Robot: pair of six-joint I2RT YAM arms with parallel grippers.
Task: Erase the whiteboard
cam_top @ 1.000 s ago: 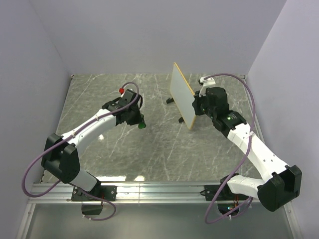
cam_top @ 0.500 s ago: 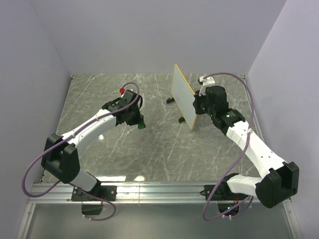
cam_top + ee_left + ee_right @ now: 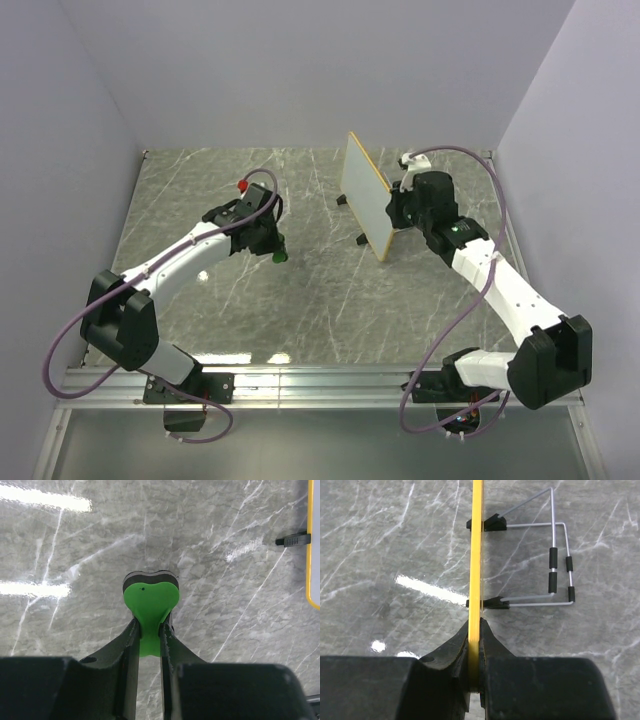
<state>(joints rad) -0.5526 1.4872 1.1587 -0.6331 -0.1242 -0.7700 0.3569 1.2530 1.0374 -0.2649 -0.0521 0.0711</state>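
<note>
The board stands upright, clear of the wire stand's black-sleeved bar [image 3: 553, 570], so my right gripper lowers toward that bar next, tilting the board that way, and releases.
The whiteboard [image 3: 362, 192] stands upright on two black feet at the back centre-right, its white face turned left, its frame yellow-orange. My right gripper [image 3: 393, 212] is shut on its top edge; in the right wrist view the yellow edge [image 3: 477, 555] runs straight up from between the fingers. My left gripper [image 3: 272, 244] is shut on the small green eraser [image 3: 280, 256], well left of the board and apart from it. In the left wrist view the eraser [image 3: 150, 602] sticks out past the fingertips above the marble, and the board's edge [image 3: 313, 545] shows at far right.
A wire stand with black sleeves [image 3: 555, 570] props the board from behind. A red knob [image 3: 243, 185] sits on the left arm. Grey walls close in the marble table [image 3: 320, 300] on the left, back and right.
The right gripper and the board have shifted slightly down and left. The left gripper with the eraser has moved a little down and left.
</note>
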